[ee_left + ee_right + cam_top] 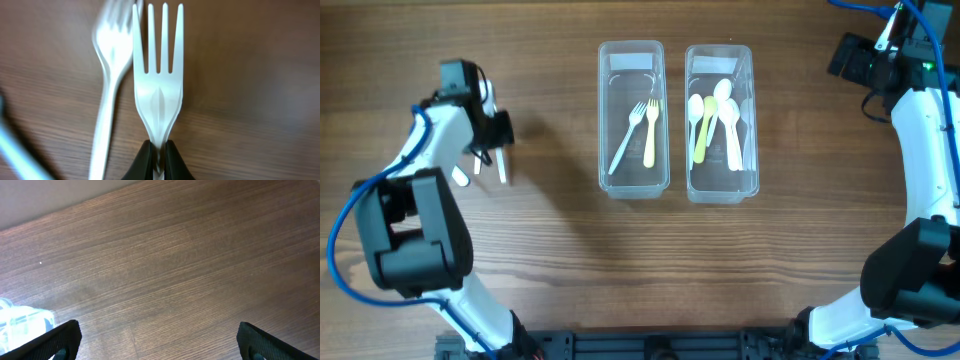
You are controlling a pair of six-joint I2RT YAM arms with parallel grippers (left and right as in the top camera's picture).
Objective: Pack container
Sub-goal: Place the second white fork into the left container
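My left gripper will next lift the white fork over the nearer clear container (637, 130), then lower it by the yellow fork, as the other container holds spoons.
My left gripper (159, 161) is shut on the handle of a white plastic fork (157, 85), tines pointing away, just above the wood. In the overhead view this gripper (492, 140) is at the far left with the fork (502, 170) hanging below it. A second white fork (111, 85) lies on the table beside it. Two clear containers stand in the middle: the left one (603, 120) holds a white fork and a yellow fork (649, 135), the right one (754, 120) holds several white and yellow-green spoons. My right gripper (160, 345) is open and empty over bare wood at the far right (855, 58).
A pale blurred utensil (12, 147) lies at the lower left of the left wrist view. A corner of a clear container (20, 317) shows at the left edge of the right wrist view. The table is dark wood.
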